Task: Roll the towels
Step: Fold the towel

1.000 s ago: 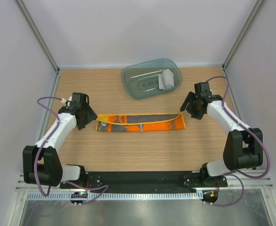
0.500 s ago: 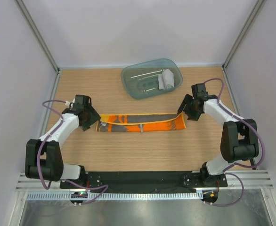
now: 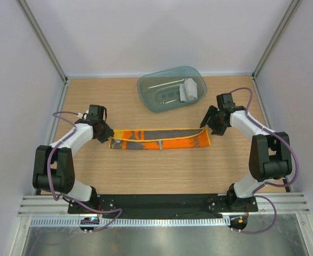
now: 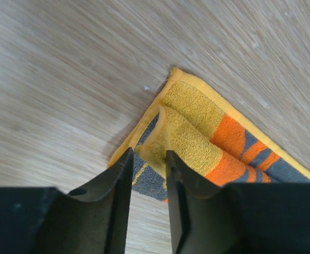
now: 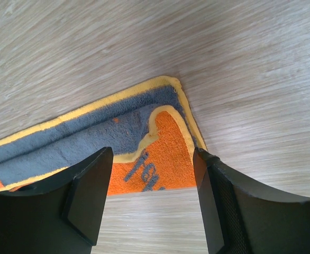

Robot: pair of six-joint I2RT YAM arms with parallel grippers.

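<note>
My right gripper should go down next onto the yellow-edged corner of the towel's upper layer [image 3: 205, 129] [image 5: 169, 112] and close there, since that corner lies free below its wide-open fingers.
The yellow-orange towel [image 3: 159, 139] lies folded into a long flat strip across the middle of the table. Its left corner [image 4: 197, 121] is doubled over into a small fold. My left gripper [image 3: 108, 137] is low at that end. Its jaws [image 4: 148, 156] stand a narrow gap apart, with the fold's edge right at the tips. My right gripper [image 3: 205, 126] hangs open and wide [image 5: 154, 153] above the towel's right corner [image 5: 160, 143], touching nothing. The grey towel [image 3: 188, 89] sits rolled up inside the teal tray.
The translucent teal tray [image 3: 146, 88] stands at the back centre, with thin metal pieces [image 3: 164, 84] in it beside the grey roll. White walls and metal posts [image 3: 44, 42] close in the table on three sides. The arm bases sit on a black rail [image 3: 162, 202] at the near edge.
My left gripper slid right to the towel's left end and its jaws narrowed. My right gripper moved left and slightly back over the right corner. The towel has not moved.
</note>
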